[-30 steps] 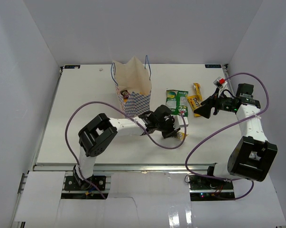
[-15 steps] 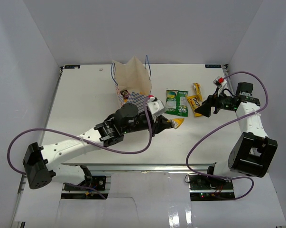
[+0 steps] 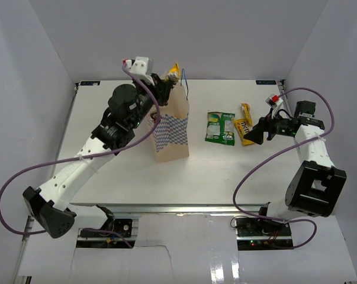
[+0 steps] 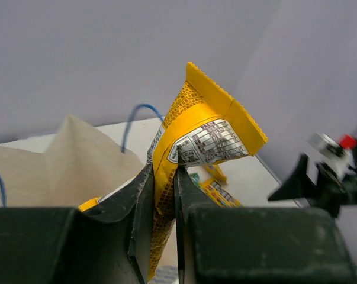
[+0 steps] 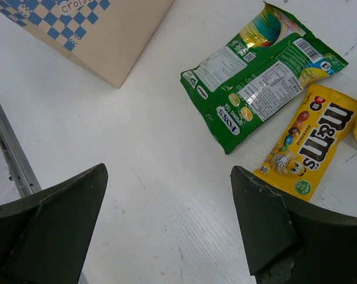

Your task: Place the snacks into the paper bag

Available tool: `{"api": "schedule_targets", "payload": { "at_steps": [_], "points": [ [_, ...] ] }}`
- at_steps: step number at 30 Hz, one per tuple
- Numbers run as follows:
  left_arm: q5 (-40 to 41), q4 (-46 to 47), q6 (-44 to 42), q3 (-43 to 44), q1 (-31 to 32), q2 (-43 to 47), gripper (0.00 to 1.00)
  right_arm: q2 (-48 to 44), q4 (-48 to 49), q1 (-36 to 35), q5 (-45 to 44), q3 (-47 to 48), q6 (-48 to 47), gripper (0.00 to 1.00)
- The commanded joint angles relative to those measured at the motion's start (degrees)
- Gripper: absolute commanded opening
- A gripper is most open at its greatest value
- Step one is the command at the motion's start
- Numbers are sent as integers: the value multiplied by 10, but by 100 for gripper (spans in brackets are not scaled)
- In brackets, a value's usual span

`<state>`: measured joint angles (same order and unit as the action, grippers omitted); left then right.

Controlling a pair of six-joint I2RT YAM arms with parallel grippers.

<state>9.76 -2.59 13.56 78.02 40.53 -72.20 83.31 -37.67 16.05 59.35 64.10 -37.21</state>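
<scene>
The orange-yellow snack bag is still held above the rim of the paper bag, so my left gripper will next lower and tip down toward the paper bag's opening point(image 3: 171, 102) point(image 4: 83, 176).
The paper bag point(image 3: 171, 133) stands upright mid-table, tan with a blue-white checker lower half; its top also shows in the left wrist view point(image 4: 60, 154). My left gripper point(image 3: 169, 81) is raised above the bag's mouth, shut on the orange-yellow snack bag point(image 4: 193, 136), seen at the bag's top in the top view point(image 3: 174, 73). A green-white pouch point(image 3: 220, 128) and a yellow M&M's packet point(image 3: 244, 129) lie right of the bag, with another yellow wrapper point(image 3: 246, 111) behind. My right gripper point(image 3: 253, 136) is open and empty, low over the table beside the green pouch point(image 5: 258, 74) and M&M's packet point(image 5: 305, 148).
White walls enclose the table on three sides. The table's front edge is a metal rail point(image 3: 166, 207). Purple cables loop from both arms over the near table. The bag's lower corner shows in the right wrist view point(image 5: 107, 35).
My left arm has lifted the orange-yellow snack bag from the table right of the paper bag up and back to above the bag's mouth. The right arm has barely moved.
</scene>
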Motion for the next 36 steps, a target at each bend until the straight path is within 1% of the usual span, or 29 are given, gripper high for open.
{"api": "schedule_targets", "payload": {
  "at_steps": [1,3,5,6,7,8,9,10,11,12,14,15,16,18,19,21,22,24,25,26,27,28,31,33,34,36],
  "points": [
    [33,-65,62,54,-53,-47,0,-3,-12,0,-3,24,-15,90],
    [19,-82,79,83,-81,-81,0,-3,-12,-1,-4,23,-15,90],
    [4,-93,83,112,-90,-115,0,-3,-12,-1,-10,21,-15,90],
    [2,-97,83,112,-91,-127,0,-3,-12,-1,-10,21,-15,90],
    [-1,-101,84,129,-91,-136,4,-3,-12,-1,-13,22,-15,90],
    [-1,-112,88,137,-91,-145,8,-3,-11,-1,-20,23,-15,90],
    [-1,-116,89,143,-91,-153,16,-2,-12,-1,-25,23,-15,90],
    [-4,-120,91,149,-91,-164,20,0,-12,-3,-30,25,-15,89],
    [-4,-124,95,151,-91,-167,33,2,-12,-4,-43,28,-15,89],
    [-4,-125,98,150,-91,-168,39,4,-11,-9,-51,29,-14,89],
    [-7,-124,100,148,-91,-165,48,9,-5,-15,-79,33,-8,86],
    [-9,-125,102,148,-91,-163,57,14,2,-21,-91,35,1,85],
    [-11,-125,103,148,-91,-160,61,17,10,-24,-119,35,25,83],
    [-16,-124,103,151,-91,-155,66,25,31,-36,-144,38,44,82],
    [-19,-124,102,151,-91,-152,71,26,41,-40,-179,40,69,81],
    [-30,-125,102,154,-91,-144,74,33,60,-55,-209,45,83,81],
    [-36,-125,99,156,-91,-139,78,35,72,-61,-256,46,95,80],
    [-66,-124,96,155,-91,-122,82,46,89,-78,-302,55,123,80],
    [-82,-122,89,151,-91,-113,84,50,112,-84,-359,59,136,81],
    [-120,-114,82,145,-91,-102,90,56,123,-90,-388,66,158,81],
    [-132,-109,78,126,-91,-75,98,72,131,-101,-414,81,166,81],
    [-141,-106,74,114,-91,-60,98,80,147,-106,-461,89,175,81],
    [-157,-101,67,55,-91,12,98,118,181,-114,-519,123,209,81],
    [-149,-103,71,19,-91,55,98,152,189,-116,-528,144,230,81],
    [-143,-105,74,-20,-91,99,98,164,189,-117,-519,170,233,81],
    [-119,-118,85,-58,-91,144,98,204,185,-118,-508,198,248,81]
  ]
}}
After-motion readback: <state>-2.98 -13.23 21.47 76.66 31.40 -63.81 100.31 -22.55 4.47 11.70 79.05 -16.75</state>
